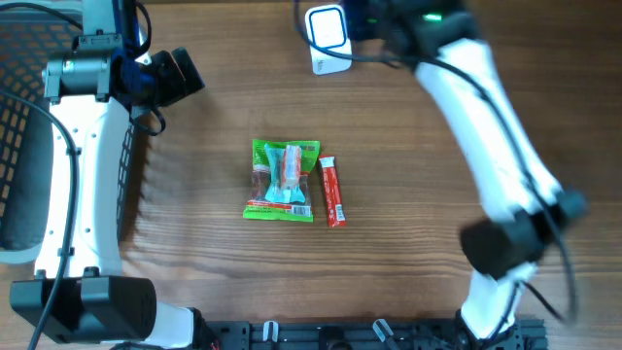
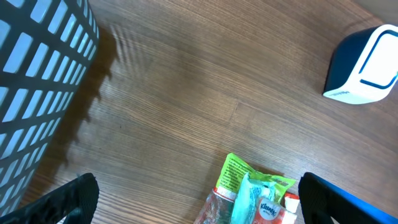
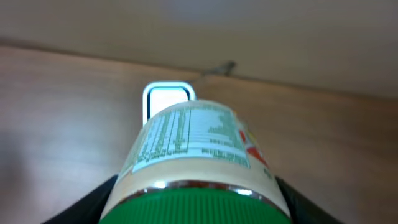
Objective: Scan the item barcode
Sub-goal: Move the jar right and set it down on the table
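Note:
The jar will go back from the scanner [image 1: 327, 39] toward the right in the overhead view next, and my right gripper will lower and release it on bare wood, clear of the sachet.
My right gripper [image 3: 196, 208] is shut on a jar [image 3: 193, 146] with a green ribbed lid and a pale printed label, one black finger [image 3: 93, 205] on each side below the lid. The jar's far end points at the scanner [image 3: 166, 99], whose lit white window shows just beyond it. I cannot make out a barcode on the label. In the overhead view the white and blue scanner [image 1: 327, 39] stands at the table's far edge, with the right gripper [image 1: 374, 19] beside it. My left gripper [image 1: 180, 76] hangs open over bare wood, holding nothing.
A green snack packet [image 1: 283, 181] with a tissue pack on it and a red stick sachet [image 1: 333, 192] lie mid-table. A black mesh basket [image 1: 24, 117] stands at the left edge. The left wrist view shows the packet [image 2: 252, 193], scanner [image 2: 364, 65] and basket [image 2: 37, 81].

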Controlling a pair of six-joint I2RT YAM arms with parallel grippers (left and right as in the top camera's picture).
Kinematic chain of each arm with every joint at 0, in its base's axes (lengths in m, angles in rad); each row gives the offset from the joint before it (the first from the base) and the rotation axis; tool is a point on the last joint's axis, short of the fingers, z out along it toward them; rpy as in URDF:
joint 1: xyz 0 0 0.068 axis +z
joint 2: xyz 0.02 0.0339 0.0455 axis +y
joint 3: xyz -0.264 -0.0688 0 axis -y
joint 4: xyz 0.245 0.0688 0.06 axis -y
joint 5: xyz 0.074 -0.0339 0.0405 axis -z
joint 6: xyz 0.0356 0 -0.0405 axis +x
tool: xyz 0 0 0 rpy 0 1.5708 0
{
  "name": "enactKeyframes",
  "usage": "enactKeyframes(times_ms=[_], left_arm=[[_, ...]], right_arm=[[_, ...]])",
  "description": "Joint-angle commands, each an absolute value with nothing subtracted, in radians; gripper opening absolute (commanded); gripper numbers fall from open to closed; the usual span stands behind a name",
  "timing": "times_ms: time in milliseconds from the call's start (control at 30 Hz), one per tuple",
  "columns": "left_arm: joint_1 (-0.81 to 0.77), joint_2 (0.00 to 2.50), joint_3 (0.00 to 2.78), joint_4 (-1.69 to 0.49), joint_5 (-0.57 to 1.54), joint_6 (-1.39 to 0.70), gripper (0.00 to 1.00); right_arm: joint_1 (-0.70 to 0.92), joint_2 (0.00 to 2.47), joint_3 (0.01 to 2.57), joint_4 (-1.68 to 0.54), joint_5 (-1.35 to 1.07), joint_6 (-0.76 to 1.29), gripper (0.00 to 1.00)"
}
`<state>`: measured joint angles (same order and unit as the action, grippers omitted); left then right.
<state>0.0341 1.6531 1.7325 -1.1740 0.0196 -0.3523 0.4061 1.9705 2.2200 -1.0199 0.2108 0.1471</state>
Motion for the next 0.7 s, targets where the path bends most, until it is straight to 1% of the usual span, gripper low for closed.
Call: enactKeyframes(times_ms=[0,133,267,467,667], left_arm=[[0.038,1.653,1.730,-1.172,0.013,-0.337,1.00],[0.038,1.653,1.730,-1.172,0.014,-0.337,1.00],[0.038,1.653,1.730,-1.172,0.013,-0.337,1.00],[0.038,1.653,1.730,-1.172,0.014,-0.337,1.00],[0.038,1.653,1.730,-1.172,0.014,-0.337,1.00]], right_arm=[[0.348,1.914,2.231,-1.199,0.229,0.160,0.38],[0.255,1.927,2.208,-1.386,0.185,0.164,0.38],[0.149,1.929,2.099,-1.427,0.120,0.163,0.38],[0.011,1.929,1.811,-1.334,0.110,0.159,0.39],[-0.107,1.929,1.532,-1.110,0.105,0.157,0.39]])
